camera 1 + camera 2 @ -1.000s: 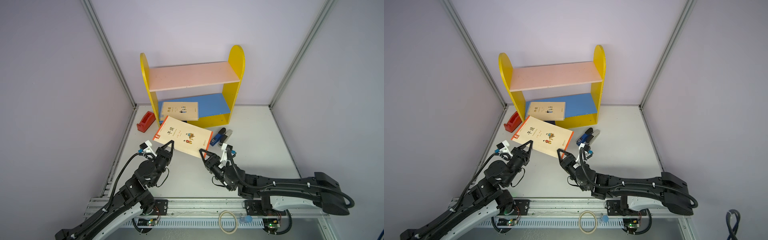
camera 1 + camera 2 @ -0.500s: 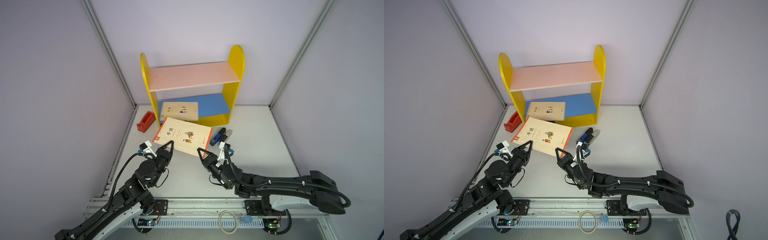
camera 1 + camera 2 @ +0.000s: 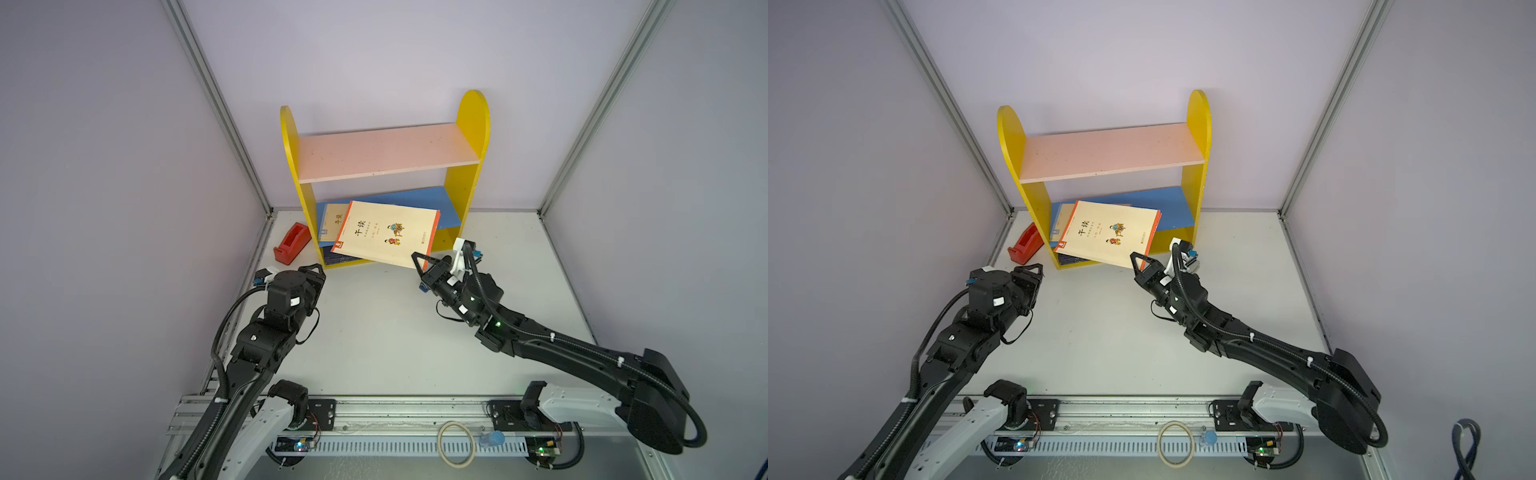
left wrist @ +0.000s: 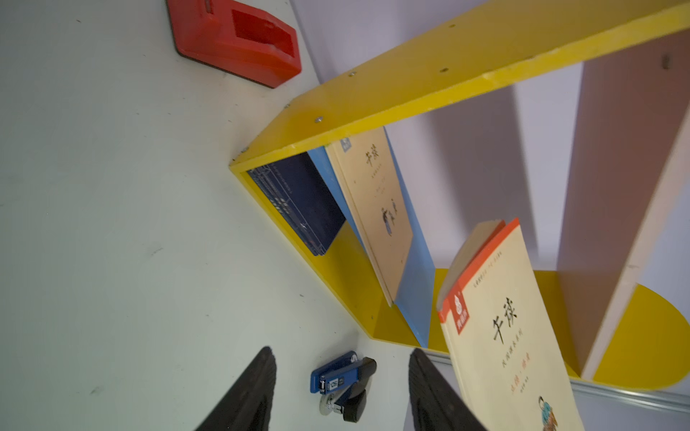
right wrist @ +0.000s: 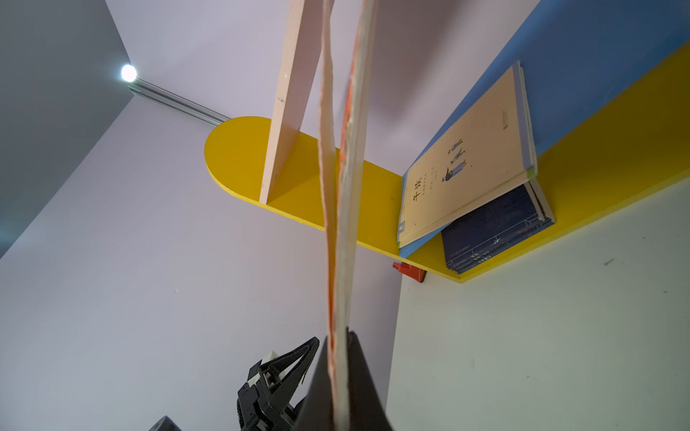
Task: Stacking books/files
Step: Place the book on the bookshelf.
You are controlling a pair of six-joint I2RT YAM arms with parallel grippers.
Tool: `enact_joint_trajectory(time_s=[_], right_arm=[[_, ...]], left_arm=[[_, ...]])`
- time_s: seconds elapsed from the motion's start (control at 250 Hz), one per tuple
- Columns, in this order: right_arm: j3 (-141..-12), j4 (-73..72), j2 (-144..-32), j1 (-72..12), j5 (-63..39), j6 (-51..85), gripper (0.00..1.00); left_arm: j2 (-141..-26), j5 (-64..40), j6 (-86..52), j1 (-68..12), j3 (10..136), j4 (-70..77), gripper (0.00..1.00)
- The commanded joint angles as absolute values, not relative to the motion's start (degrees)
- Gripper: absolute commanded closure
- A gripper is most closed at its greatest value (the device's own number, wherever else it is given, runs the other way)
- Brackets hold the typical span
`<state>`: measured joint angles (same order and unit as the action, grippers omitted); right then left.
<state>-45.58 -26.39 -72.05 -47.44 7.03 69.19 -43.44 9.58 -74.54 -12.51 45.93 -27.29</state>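
Observation:
The right gripper will next go outward and down to let go of the held book on the second cream book [image 3: 333, 219] [image 5: 468, 159], because that book is outward from the gripper and below it.
My right gripper [image 3: 419, 262] [image 5: 338, 347] is shut on the near right corner of a cream book with an orange spine [image 3: 384, 239] [image 3: 1108, 235] [image 4: 511, 336]. The book hangs tilted in the air in front of the yellow shelf unit's [image 3: 469, 124] lower opening. A second cream book [image 3: 332, 222] [image 5: 466, 156] lies on the blue board [image 3: 432, 203]. Dark navy books [image 4: 298, 201] [image 5: 493, 227] lie stacked under that board. My left gripper [image 3: 318, 272] [image 4: 340, 350] stands open and empty, left of the held book and apart from it.
A red tape dispenser [image 3: 291, 243] [image 4: 239, 41] sits on the table left of the shelf unit. A blue-and-black stapler [image 4: 339, 377] lies on the table below my right gripper. The pink top shelf [image 3: 386, 151] carries nothing.
My left gripper has let go of the book's near long edge and opened. My right gripper has carried the book up and back toward the shelf opening.

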Motion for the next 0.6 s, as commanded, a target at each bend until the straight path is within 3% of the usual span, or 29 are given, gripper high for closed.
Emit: enact_joint_trajectory(time_s=[0.0, 0.22, 0.368, 0.596], right_arm=[[-48.92, -27.95, -76.41, -43.37, -3.45, 68.46, 1.00], [-57.77, -29.74, -89.01, -34.86, -14.51, 68.83, 1.00], [-63.14, -32.42, -98.01, -30.23, -20.04, 70.96, 1.00], [-75.63, -34.10, -111.69, -27.55, -27.10, 75.39, 1.00]], left_arm=[[-45.67, 0.15, -69.14, -6.86, 46.76, -27.92, 0.40], [-45.69, 0.82, -59.99, -6.70, 38.98, -10.02, 0.37], [-46.36, 6.81, -53.36, -7.30, 39.82, -13.16, 0.36], [-48.13, 4.63, -52.06, -7.21, 38.56, -9.30, 0.35]])
